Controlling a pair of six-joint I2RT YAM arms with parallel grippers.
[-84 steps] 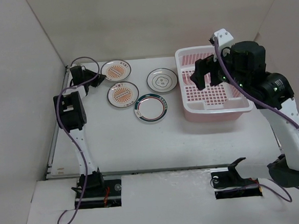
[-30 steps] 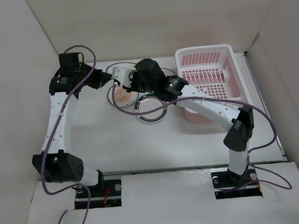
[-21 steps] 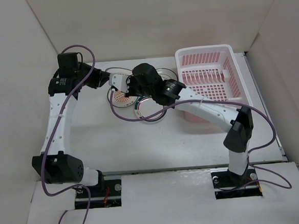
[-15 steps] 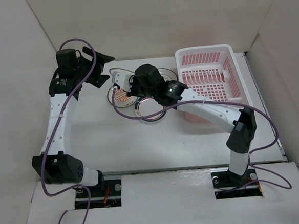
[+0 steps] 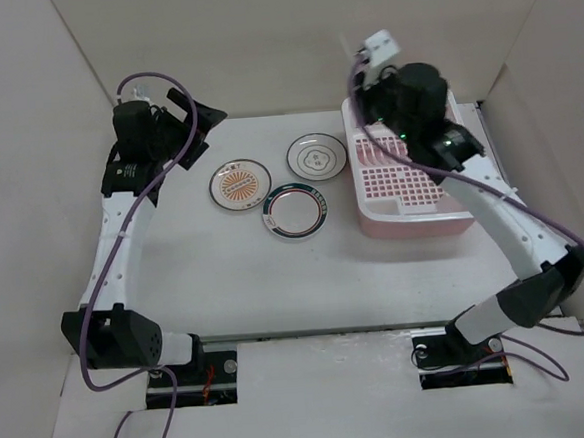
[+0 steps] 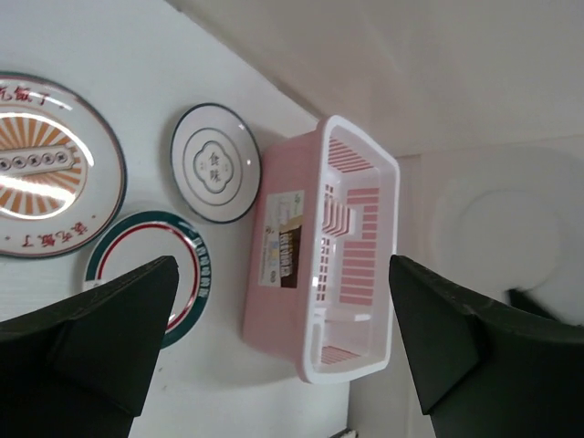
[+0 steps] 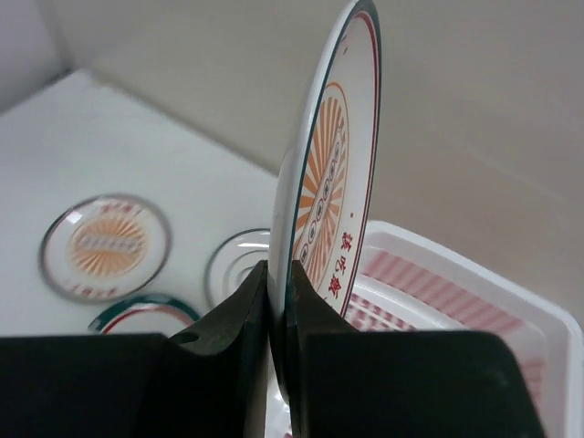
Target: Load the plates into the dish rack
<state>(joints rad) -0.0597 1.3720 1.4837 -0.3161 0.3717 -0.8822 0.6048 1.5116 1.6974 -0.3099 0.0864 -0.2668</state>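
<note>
My right gripper brings the orange sunburst plate down into the dish rack's end (image 5: 366,147) by the grey flower plate (image 5: 316,156) next and releases it, since that end stands empty.
My right gripper (image 7: 280,301) is shut on the lower edge of an orange sunburst plate (image 7: 333,182) and holds it upright on edge. It hangs over the far left corner of the pale pink dish rack (image 7: 447,274). From above, that gripper (image 5: 362,104) is at the dish rack's (image 5: 411,206) far left rim. Three plates lie flat on the table: a second orange sunburst plate (image 5: 240,185), a grey flower plate (image 5: 316,156) and a green-rimmed plate (image 5: 296,215). My left gripper (image 5: 196,107) stands open and empty, raised at the far left. Its dark fingers (image 6: 109,319) frame the plates and rack.
White walls close in the table at the left, the back and the right. The dish rack sits against the back right, with a label on its left wall (image 6: 287,242). A purple cable loops along the left arm (image 5: 122,221).
The right gripper closed on the far sunburst plate and carried it right and up, over the rack. The left gripper rose and opened wide.
</note>
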